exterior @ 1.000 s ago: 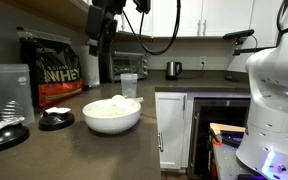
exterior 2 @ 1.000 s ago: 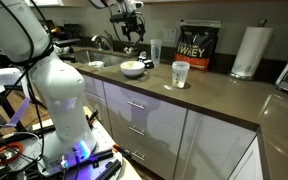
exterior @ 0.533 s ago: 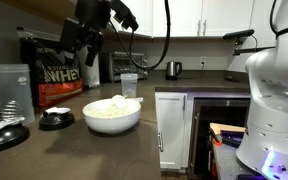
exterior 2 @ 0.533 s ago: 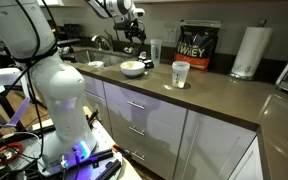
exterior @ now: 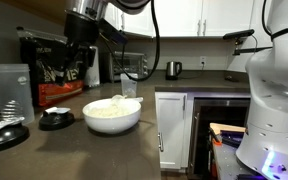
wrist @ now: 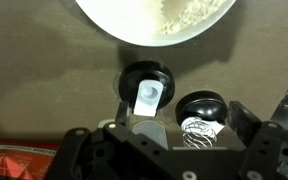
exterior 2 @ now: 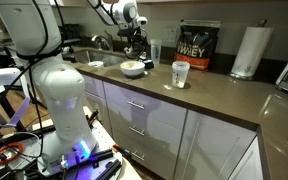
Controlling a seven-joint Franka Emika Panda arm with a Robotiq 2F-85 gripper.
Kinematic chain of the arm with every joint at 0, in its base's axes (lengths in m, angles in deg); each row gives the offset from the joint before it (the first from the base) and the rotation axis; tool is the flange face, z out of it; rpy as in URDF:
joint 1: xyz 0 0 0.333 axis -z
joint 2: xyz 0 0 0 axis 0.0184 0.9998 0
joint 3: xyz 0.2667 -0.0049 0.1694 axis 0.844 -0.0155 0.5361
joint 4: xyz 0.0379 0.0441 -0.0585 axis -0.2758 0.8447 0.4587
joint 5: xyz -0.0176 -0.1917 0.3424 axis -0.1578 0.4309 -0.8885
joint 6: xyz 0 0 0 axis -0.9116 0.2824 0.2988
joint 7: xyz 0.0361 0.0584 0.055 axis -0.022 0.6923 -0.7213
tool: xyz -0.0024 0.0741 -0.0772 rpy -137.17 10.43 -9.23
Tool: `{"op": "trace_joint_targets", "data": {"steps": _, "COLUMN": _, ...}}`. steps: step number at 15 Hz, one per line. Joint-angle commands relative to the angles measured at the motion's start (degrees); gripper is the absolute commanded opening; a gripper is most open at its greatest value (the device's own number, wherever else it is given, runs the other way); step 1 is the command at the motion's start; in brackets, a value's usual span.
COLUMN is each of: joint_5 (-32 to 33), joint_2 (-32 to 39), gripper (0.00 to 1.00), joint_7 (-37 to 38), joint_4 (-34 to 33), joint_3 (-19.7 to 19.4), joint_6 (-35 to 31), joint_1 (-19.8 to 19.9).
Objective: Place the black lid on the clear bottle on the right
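My open gripper moves down onto the black lid with the white flip cap [exterior: 56, 119] [wrist: 147, 90] next, as it lies on the dark counter well below my gripper's fingers.
A black lid [wrist: 146, 88] with a white flip cap lies on the dark counter below the white bowl [wrist: 154, 20] in the wrist view. It also shows in an exterior view [exterior: 55, 119]. A second black lid [wrist: 199, 108] with a wire whisk ball lies beside it. My gripper [wrist: 159, 132] is open and empty, hovering above both lids, and shows in both exterior views [exterior: 72, 70] [exterior 2: 134, 48]. One clear bottle [exterior: 9, 92] stands at the counter's end, also seen nearer the front [exterior 2: 180, 73]. Another clear bottle [exterior: 129, 85] stands behind the bowl [exterior 2: 154, 50].
A white bowl of powder [exterior: 112, 114] sits mid-counter [exterior 2: 132, 68]. A whey protein bag [exterior: 54, 72] stands behind the lids [exterior 2: 195, 45]. A paper towel roll [exterior 2: 248, 50] stands further along the counter. A kettle [exterior: 173, 69] is at the back.
My arm has swung away from the cup behind the bowl, over towards the whey bag, and lowered above the black lids. The gripper stays open; nothing on the counter moved.
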Motion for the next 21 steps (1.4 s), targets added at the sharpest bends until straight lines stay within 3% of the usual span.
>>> {"op": "trace_joint_targets", "data": {"steps": 1, "joint_5": 2.29, "joint_2": 3.21, "gripper": 1.0, "joint_7": 0.83, "joint_4": -2.8, "joint_3": -1.15, "joint_6": 0.16, "joint_1": -1.07}}
{"op": "trace_joint_targets", "data": {"steps": 10, "joint_5": 4.52, "joint_2": 11.26, "gripper": 1.0, "joint_7": -0.8, "joint_4": -10.82, "joint_3": -4.09, "joint_6": 4.75, "joint_1": -1.95}}
{"op": "trace_joint_targets", "data": {"steps": 18, "joint_5": 2.79, "joint_2": 18.58, "gripper": 0.99, "joint_7": -2.26, "joint_4": -18.46, "joint_3": -5.53, "joint_6": 10.96, "joint_1": -3.28}}
{"op": "trace_joint_targets", "data": {"steps": 20, "joint_5": 2.69, "joint_2": 19.63, "gripper": 0.74, "joint_7": -2.48, "joint_4": -19.67, "joint_3": -5.64, "joint_6": 11.82, "joint_1": -3.54}}
{"op": "trace_joint_targets", "data": {"steps": 21, "joint_5": 2.67, "joint_2": 20.04, "gripper": 0.77, "joint_7": -2.58, "joint_4": -20.11, "joint_3": -5.77, "joint_6": 12.08, "joint_1": -3.69}}
